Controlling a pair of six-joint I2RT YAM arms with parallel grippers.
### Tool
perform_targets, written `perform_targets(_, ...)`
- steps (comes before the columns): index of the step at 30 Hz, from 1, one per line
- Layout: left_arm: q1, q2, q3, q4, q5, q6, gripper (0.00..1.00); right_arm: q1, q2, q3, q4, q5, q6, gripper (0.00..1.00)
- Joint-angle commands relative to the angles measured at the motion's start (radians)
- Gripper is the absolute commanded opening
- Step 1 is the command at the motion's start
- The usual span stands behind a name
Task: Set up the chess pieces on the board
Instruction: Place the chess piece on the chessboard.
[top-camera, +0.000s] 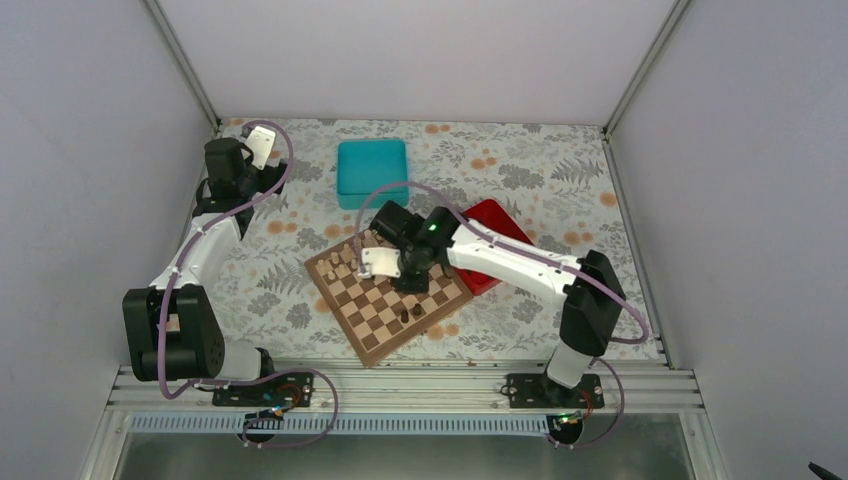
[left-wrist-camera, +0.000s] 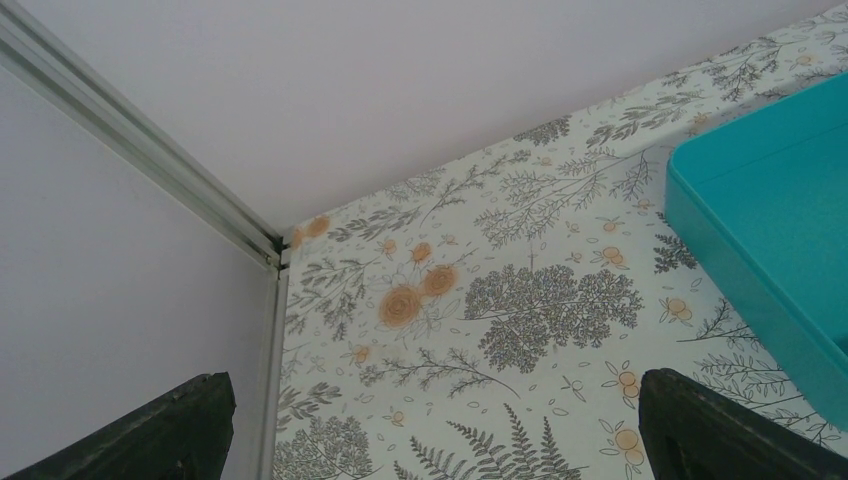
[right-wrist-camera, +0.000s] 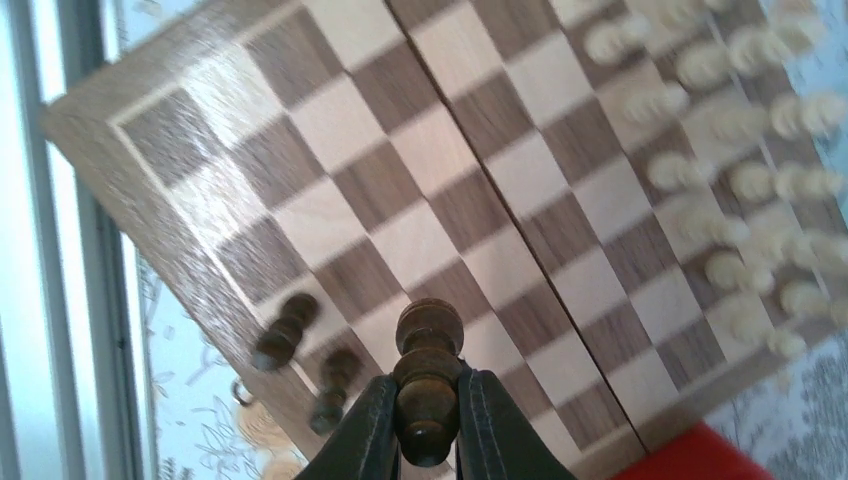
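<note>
The row of standing dark pieces is open at the empty dark square (top-camera: 394, 326) (right-wrist-camera: 262, 255) beside them, so my right gripper will move back and down onto it next and release its piece there.
The chessboard (top-camera: 375, 320) lies turned at an angle in the middle of the table; it also fills the right wrist view (right-wrist-camera: 330, 130). My right gripper (top-camera: 409, 283) hovers over the board's right half and is shut on a dark brown chess piece (right-wrist-camera: 427, 375), held between its fingers (right-wrist-camera: 370, 440). Two other dark pieces (right-wrist-camera: 285, 330) stand near the board's edge, seen also from above (top-camera: 408, 314). Pale pieces (right-wrist-camera: 740, 180) stand in rows on the far side. My left gripper (left-wrist-camera: 430, 440) is open and empty over the back-left corner of the table.
A teal square box (top-camera: 372, 172) sits behind the board, its edge also in the left wrist view (left-wrist-camera: 770, 220). A red tray (top-camera: 497, 222) lies under my right arm beside the board. Enclosure walls and aluminium posts ring the floral table cover (top-camera: 560, 190).
</note>
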Motion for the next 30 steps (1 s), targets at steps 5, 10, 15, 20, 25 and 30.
perform_targets(5, 0.006, -0.017, 0.0, 0.004, 0.013, -0.001, 1.0, 0.155, 0.087, 0.039, -0.053, 0.009, 0.009, 0.09)
perform_targets(10, 0.006, -0.016, -0.001, 0.005, 0.013, 0.001, 1.0, 0.194, 0.109, 0.0, -0.027, -0.015, 0.015, 0.09)
perform_targets(15, 0.006, -0.013, -0.001, 0.006, 0.015, 0.0, 1.0, 0.233, 0.139, -0.026, -0.006, -0.03, 0.018, 0.09)
perform_targets(20, 0.006, -0.015, -0.006, 0.007, 0.013, 0.001, 1.0, 0.251, 0.168, -0.027, 0.01, -0.036, 0.011, 0.09)
perform_targets(25, 0.006, -0.016, -0.009, 0.01, 0.011, 0.001, 1.0, 0.256, 0.189, -0.023, 0.023, -0.035, 0.007, 0.09)
perform_targets(30, 0.006, -0.017, -0.008, 0.01, 0.014, 0.001, 1.0, 0.256, 0.192, -0.025, 0.032, -0.037, 0.007, 0.09)
